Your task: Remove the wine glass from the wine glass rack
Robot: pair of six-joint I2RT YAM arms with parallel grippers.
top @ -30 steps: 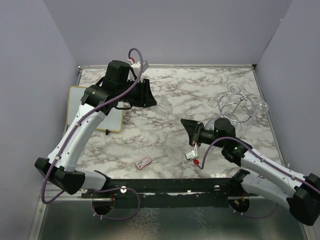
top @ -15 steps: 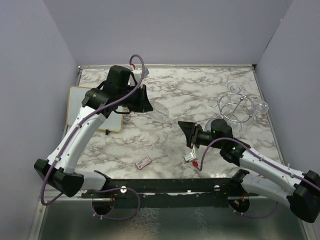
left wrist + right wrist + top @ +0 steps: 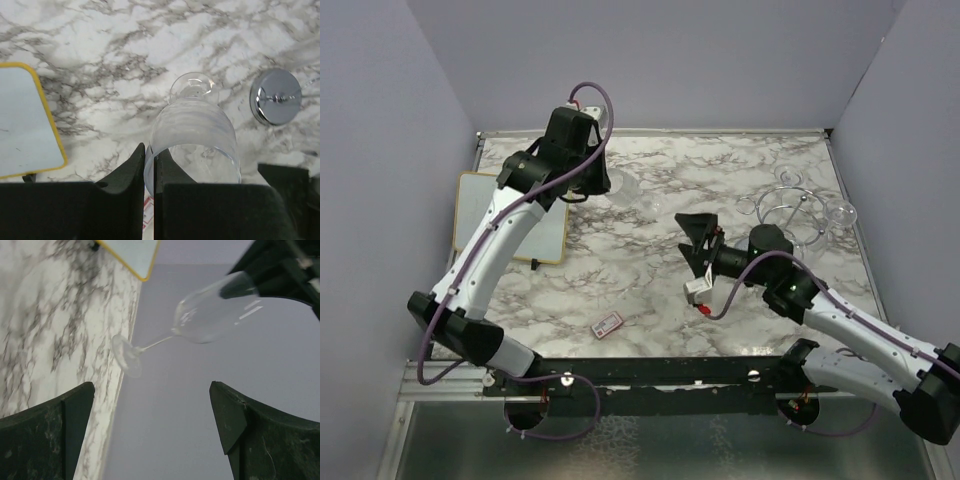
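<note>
My left gripper moves outward and down to the bare marble (image 3: pixel 615 190) (image 3: pixel 95 53) beside the whiteboard's far end next, before the release, since the glass's foot still hangs in air.
A clear wine glass (image 3: pixel 192 132) hangs tilted above the marble, foot (image 3: pixel 192 85) pointing away. My left gripper (image 3: pixel 149 150) is shut on the wall of its bowl at the rim, one finger inside and one outside. From above, the left gripper (image 3: pixel 597 180) holds the faint glass (image 3: pixel 622 187) near the back left. The right wrist view shows the same glass (image 3: pixel 215 307) up in the air. My right gripper (image 3: pixel 152 415) is open and empty, apart from the glass. The chrome wine glass rack (image 3: pixel 790 212) stands at the right; its disc base (image 3: pixel 275 96) also shows.
A yellow-framed whiteboard (image 3: pixel 510 215) lies at the left edge of the table. Another clear glass (image 3: pixel 840 212) sits at the rack's right side. A small red and white tag (image 3: pixel 608 324) lies near the front. Grey walls close in the back and both sides.
My right gripper has opened wide and shifted slightly back. The left gripper has closed on the glass's rim and carried it toward the back left.
</note>
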